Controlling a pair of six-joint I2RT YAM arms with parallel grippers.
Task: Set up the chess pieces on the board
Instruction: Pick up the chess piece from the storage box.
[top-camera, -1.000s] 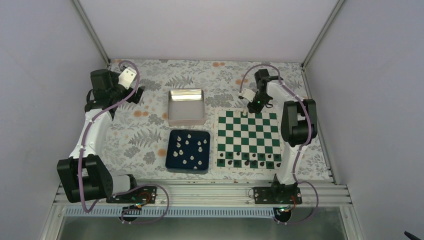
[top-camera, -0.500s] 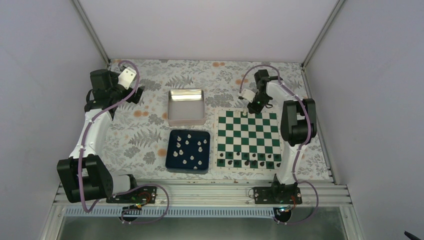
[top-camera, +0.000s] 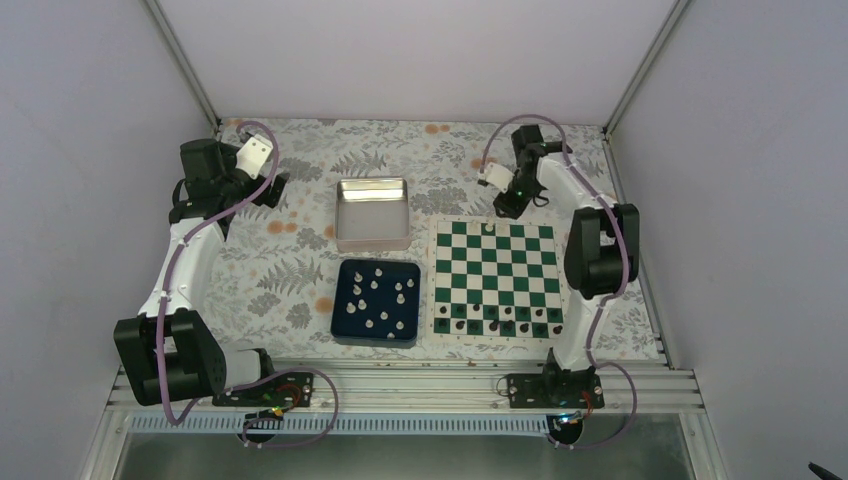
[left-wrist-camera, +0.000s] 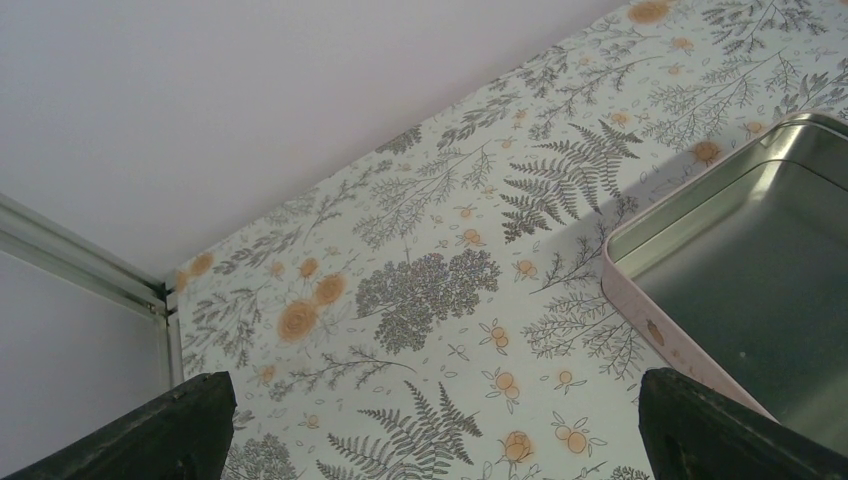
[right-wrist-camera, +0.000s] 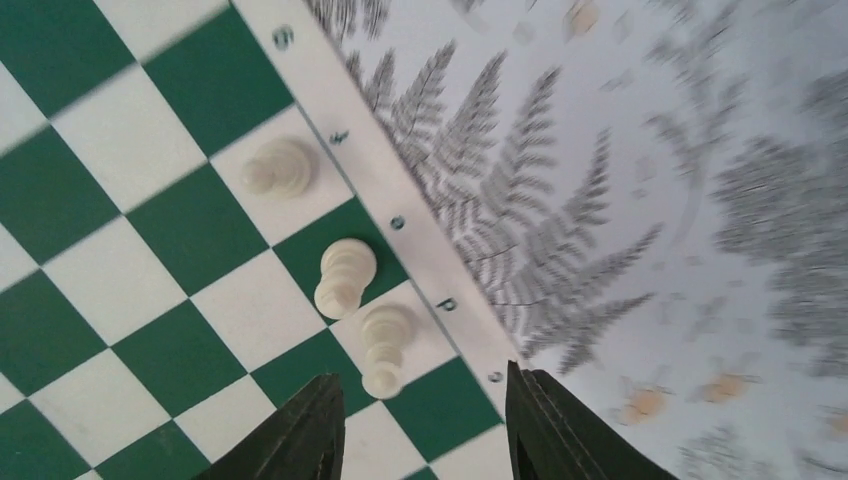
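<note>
A white chess piece in the tray's far half stands to the left of my right gripper in the top view. I will move my right gripper back and down onto that piece.
The green and white board (top-camera: 500, 272) lies right of centre, with black figures along its near rows. In the right wrist view three white chess pieces (right-wrist-camera: 343, 277) stand in a row on the board (right-wrist-camera: 60, 190) along its lettered border. My right gripper (right-wrist-camera: 425, 425) hovers open just short of the nearest piece (right-wrist-camera: 385, 345), with nothing between its fingers. From above, the right gripper (top-camera: 503, 207) hangs over the board's far edge. Several more white chess pieces (top-camera: 377, 298) lie in the dark blue tray. My left gripper (top-camera: 276, 189) stands open and empty over the cloth at far left.
A shiny metal tin (top-camera: 372, 212) sits behind the blue tray (top-camera: 345, 330); its pink-rimmed corner (left-wrist-camera: 740, 270) shows beside my left gripper (left-wrist-camera: 437, 440). White walls and metal posts close in the floral-cloth table on three sides.
My right gripper has opened, letting go of a white piece on the board's far row, and has drawn up and back from the board's far edge. The left arm has not moved.
</note>
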